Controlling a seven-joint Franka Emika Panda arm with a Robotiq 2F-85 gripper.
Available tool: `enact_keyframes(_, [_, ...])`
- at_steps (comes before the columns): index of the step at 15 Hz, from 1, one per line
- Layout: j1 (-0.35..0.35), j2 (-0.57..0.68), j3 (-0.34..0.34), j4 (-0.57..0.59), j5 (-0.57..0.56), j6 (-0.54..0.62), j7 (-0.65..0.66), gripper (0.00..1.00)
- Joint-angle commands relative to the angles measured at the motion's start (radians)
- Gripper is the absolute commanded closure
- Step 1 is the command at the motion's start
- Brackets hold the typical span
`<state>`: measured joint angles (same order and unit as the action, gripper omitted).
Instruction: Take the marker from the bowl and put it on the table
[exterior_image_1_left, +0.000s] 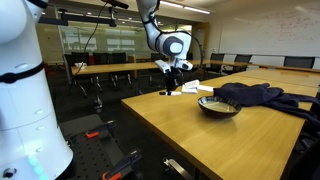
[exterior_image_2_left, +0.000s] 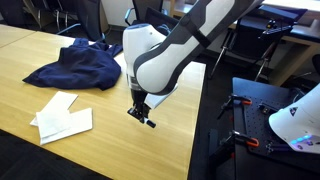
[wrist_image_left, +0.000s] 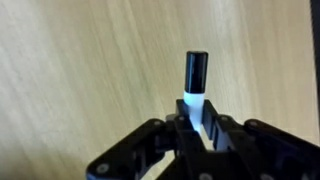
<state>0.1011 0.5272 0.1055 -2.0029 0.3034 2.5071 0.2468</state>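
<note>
My gripper should go down a little and let go of the marker on the spot right below, because bare wood is there, clear of the black bowl (exterior_image_1_left: 219, 105).
The marker (wrist_image_left: 196, 82) is white with a black cap. In the wrist view it sticks out from between the jaws of my gripper (wrist_image_left: 197, 122), which is shut on its white body, over bare wooden table (wrist_image_left: 80, 70). In both exterior views the gripper (exterior_image_1_left: 172, 86) (exterior_image_2_left: 141, 116) hangs low over the table, with the marker (exterior_image_2_left: 149, 123) at its tips close to the wood. The black bowl (exterior_image_1_left: 219, 105) with a beige inside stands on the table to the right of the gripper, apart from it; it is hidden in the exterior view from the other side.
A dark blue cloth (exterior_image_1_left: 258, 96) (exterior_image_2_left: 74, 65) lies beyond the bowl. White paper sheets (exterior_image_2_left: 62, 115) lie on the table near the gripper. The table edge (exterior_image_2_left: 195, 120) is close to the gripper, with clamps and gear beyond it.
</note>
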Motion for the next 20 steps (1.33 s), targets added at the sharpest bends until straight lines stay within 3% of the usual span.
enact_keyframes(1, [0.052, 0.028, -0.032, -0.013, 0.032, 0.144, 0.159, 0.95])
enact_keyframes(3, [0.101, 0.043, -0.070, -0.022, 0.012, 0.220, 0.273, 0.94])
enact_keyframes(4, [0.137, 0.039, -0.103, -0.036, -0.006, 0.258, 0.334, 0.54])
enact_keyframes(6, [0.202, 0.028, -0.170, -0.055, -0.043, 0.271, 0.431, 0.47])
enact_keyframes(8, [0.213, -0.005, -0.184, -0.061, -0.065, 0.157, 0.439, 0.32])
enact_keyframes(12, [0.119, -0.139, -0.124, -0.076, -0.080, -0.155, 0.259, 0.03])
enact_keyframes(14, [0.113, -0.216, -0.150, -0.103, -0.140, -0.176, 0.242, 0.00])
enact_keyframes(20, [0.043, -0.399, -0.129, -0.196, -0.330, -0.167, 0.078, 0.00])
